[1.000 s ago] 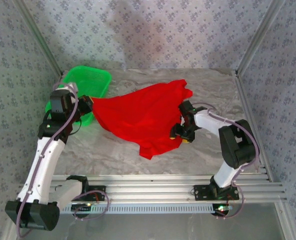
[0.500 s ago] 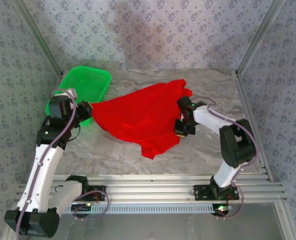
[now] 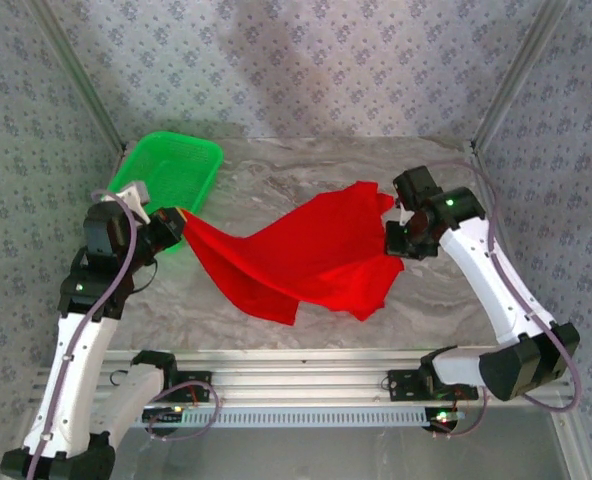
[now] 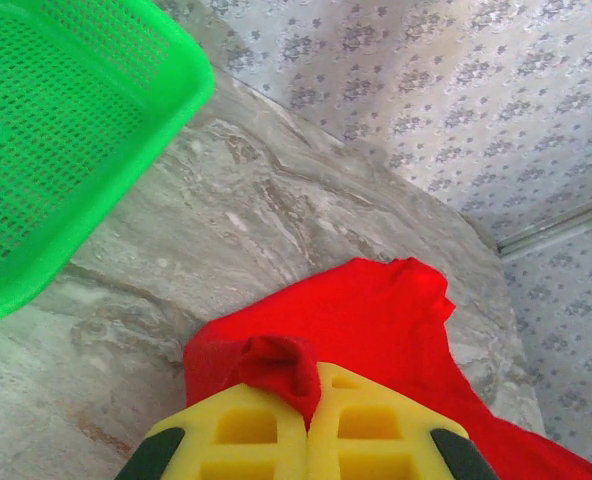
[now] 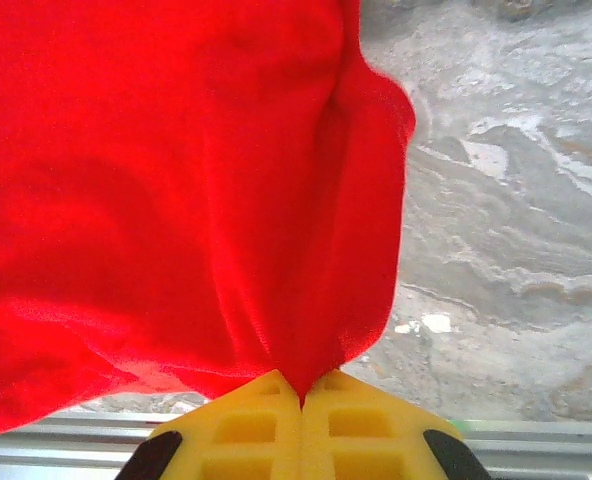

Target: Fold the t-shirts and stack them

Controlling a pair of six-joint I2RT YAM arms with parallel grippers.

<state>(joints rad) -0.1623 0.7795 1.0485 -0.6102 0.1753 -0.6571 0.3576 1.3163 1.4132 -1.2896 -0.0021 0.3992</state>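
I need to bring my right gripper down toward the t-shirt's body (image 3: 369,241) (image 5: 211,270), which is below it on my left gripper's side, and let go of the t-shirt's edge, though the t-shirt is still folded over and not yet spread out.
A bright red t-shirt (image 3: 301,255) hangs loosely between both grippers above the marble table; its print is hidden. My left gripper (image 3: 179,222) is shut on its left corner, and in the left wrist view a bunched fold of t-shirt (image 4: 276,362) is pinched between the yellow pads (image 4: 246,430) of the left gripper (image 4: 311,400). My right gripper (image 3: 394,236) is shut on the shirt's right edge; in the right wrist view the red t-shirt (image 5: 176,180) fans out from between the closed yellow fingers (image 5: 351,420) of the right gripper (image 5: 301,390). The lower hem droops toward the table.
A green plastic basket (image 3: 171,175) stands at the back left, right behind the left gripper, and shows as the basket (image 4: 56,140) in the left wrist view. Aluminium rails (image 3: 326,370) run along the near edge. Patterned walls enclose the marble table (image 3: 276,170).
The right gripper closed on the shirt's right edge and lifted it up and to the right. The shirt now hangs loosely between the grippers. The left gripper shifted slightly toward the near edge.
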